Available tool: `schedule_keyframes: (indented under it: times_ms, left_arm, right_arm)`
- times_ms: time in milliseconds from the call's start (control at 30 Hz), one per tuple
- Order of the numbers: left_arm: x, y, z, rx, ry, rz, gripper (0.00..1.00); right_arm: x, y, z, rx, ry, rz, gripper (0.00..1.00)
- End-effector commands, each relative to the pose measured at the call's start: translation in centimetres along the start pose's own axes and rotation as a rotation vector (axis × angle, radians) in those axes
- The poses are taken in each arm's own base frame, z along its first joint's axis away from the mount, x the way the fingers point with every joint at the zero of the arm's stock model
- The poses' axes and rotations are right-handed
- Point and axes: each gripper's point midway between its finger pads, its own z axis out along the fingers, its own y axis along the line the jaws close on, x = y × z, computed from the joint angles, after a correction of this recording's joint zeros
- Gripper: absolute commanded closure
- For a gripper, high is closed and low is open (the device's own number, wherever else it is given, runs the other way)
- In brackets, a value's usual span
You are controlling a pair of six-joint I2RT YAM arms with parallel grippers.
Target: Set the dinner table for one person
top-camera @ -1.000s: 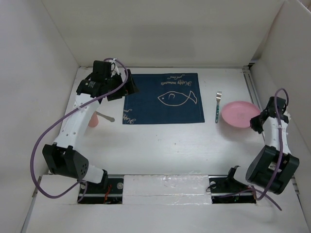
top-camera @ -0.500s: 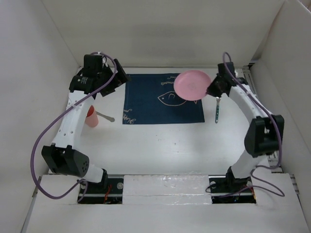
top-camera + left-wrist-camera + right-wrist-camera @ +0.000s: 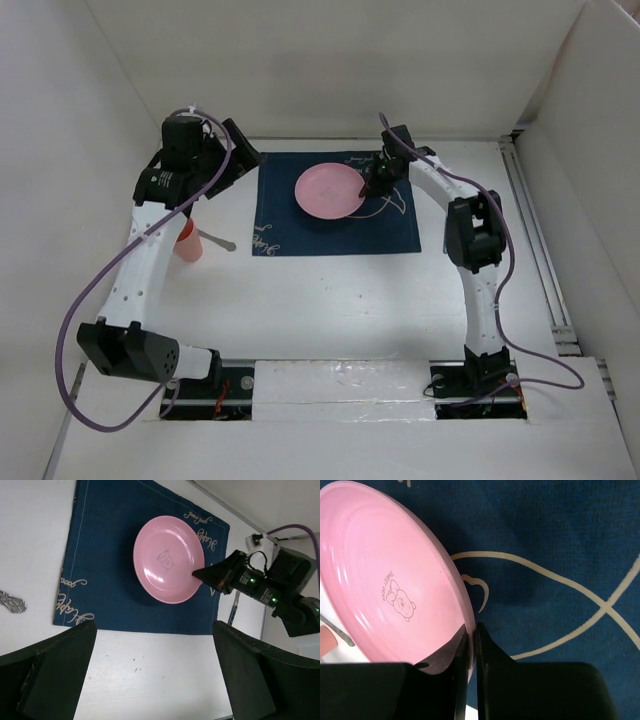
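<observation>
My right gripper holds the plate slightly off-center toward the spoon. It moves the plate toward the fork next, then down onto the placemat.
The pink plate (image 3: pixel 328 190) is over the middle of the navy placemat (image 3: pixel 300 232) on the white dinner table (image 3: pixel 350 300). My right gripper (image 3: pixel 373 183) is shut on the plate's right rim; in the right wrist view the fingertips (image 3: pixel 465 639) pinch the tilted plate (image 3: pixel 385 580) above the mat's fish drawing (image 3: pixel 560 585). I cannot tell whether the plate touches the mat. My left gripper (image 3: pixel 243 160) is open and empty at the mat's far left corner. In its view (image 3: pixel 155 680) it looks down on the plate (image 3: pixel 167 557) and the placemat (image 3: pixel 100 580).
A pink cup (image 3: pixel 188 242) and a metal spoon (image 3: pixel 217 240) lie left of the placemat; the spoon's end shows in the left wrist view (image 3: pixel 12 602). A fork handle (image 3: pixel 233 614) lies right of the mat. Upright white panels enclose the table.
My right gripper has carried the pink plate from the table's right side leftward to over the placemat. My left gripper has drawn back a little to the far left.
</observation>
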Motion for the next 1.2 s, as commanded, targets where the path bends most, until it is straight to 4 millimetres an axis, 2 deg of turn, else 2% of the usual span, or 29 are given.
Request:
schedule_keyframes:
  times_ms: [0, 233, 267, 433, 500, 567, 633, 667, 700, 867, 900, 967, 1000, 1033, 1067, 1133, 1167]
  left_arm:
    - [-0.7, -0.5, -1.9, 0.029, -0.063, 0.022, 0.0]
    - [0.7, 0.6, -2.1, 0.018, -0.05, 0.02, 0.0]
    - [1.1, 1.0, -1.8, 0.01, -0.04, 0.019, 0.0]
    - [1.7, 1.3, -1.5, 0.013, -0.029, 0.018, 0.0]
    - [1.9, 1.5, -1.3, 0.008, -0.022, 0.008, 0.0]
    - [1.9, 1.5, -1.3, 0.008, -0.022, 0.008, 0.0]
    - [1.9, 1.5, -1.3, 0.008, -0.022, 0.008, 0.0]
    - [1.9, 1.5, -1.3, 0.008, -0.022, 0.008, 0.0]
    - [1.9, 1.5, -1.3, 0.008, -0.022, 0.008, 0.0]
    - [1.7, 1.6, -1.6, 0.006, -0.035, 0.018, 0.0]
    - [1.9, 1.7, -1.6, 0.0, -0.028, 0.017, 0.0]
    - [1.9, 1.7, -1.6, 0.0, -0.028, 0.026, 0.0]
    - [1.9, 1.7, -1.6, 0.0, -0.028, 0.026, 0.0]
    - [1.8, 1.9, -1.6, -0.008, -0.034, 0.026, 0.0]
    - [1.9, 2.2, -1.4, -0.021, -0.033, 0.025, 0.0]
    - [2.0, 2.6, -1.4, -0.041, -0.035, 0.023, 0.0]
    - [2.1, 3.1, -1.4, -0.061, -0.032, 0.022, 0.0]
  right_arm:
    - [-2.6, 2.7, -1.2, -0.12, -0.057, -0.054, 1.0]
    - [-2.4, 1.1, -0.1, -0.11, -0.044, -0.043, 1.0]
    - [-2.9, 0.5, -0.2, -0.098, -0.055, -0.035, 1.0]
    - [-2.9, 0.3, 0.2, -0.098, -0.055, -0.046, 1.0]
    - [-2.4, -0.2, 1.1, -0.088, -0.039, -0.04, 1.0]
    - [-2.9, 0.0, 1.1, -0.094, -0.049, -0.043, 1.0]
    - [-2.5, -0.3, 1.5, -0.084, -0.034, -0.038, 1.0]
    - [-2.5, 0.3, 1.4, -0.093, -0.038, -0.048, 1.0]
    - [-2.3, 0.0, 1.9, -0.088, -0.03, -0.045, 1.0]
    - [-2.3, 1.0, 1.8, -0.109, -0.034, -0.048, 1.0]
    - [-2.1, 0.5, 2.3, -0.094, -0.031, -0.036, 0.99]
    - [-2.0, 0.7, 2.3, -0.103, -0.025, -0.036, 0.85]
    - [-1.9, 0.9, 2.2, -0.114, -0.017, -0.037, 0.75]
    - [-1.9, 0.9, 2.2, -0.115, -0.017, -0.037, 0.57]
    - [-1.9, 0.9, 2.2, -0.115, -0.017, -0.037, 0.46]
    - [-2.6, 1.6, 1.0, -0.122, -0.045, -0.045, 0.31]
    - [-2.6, 1.9, 0.0, -0.126, -0.051, -0.047, 0.16]
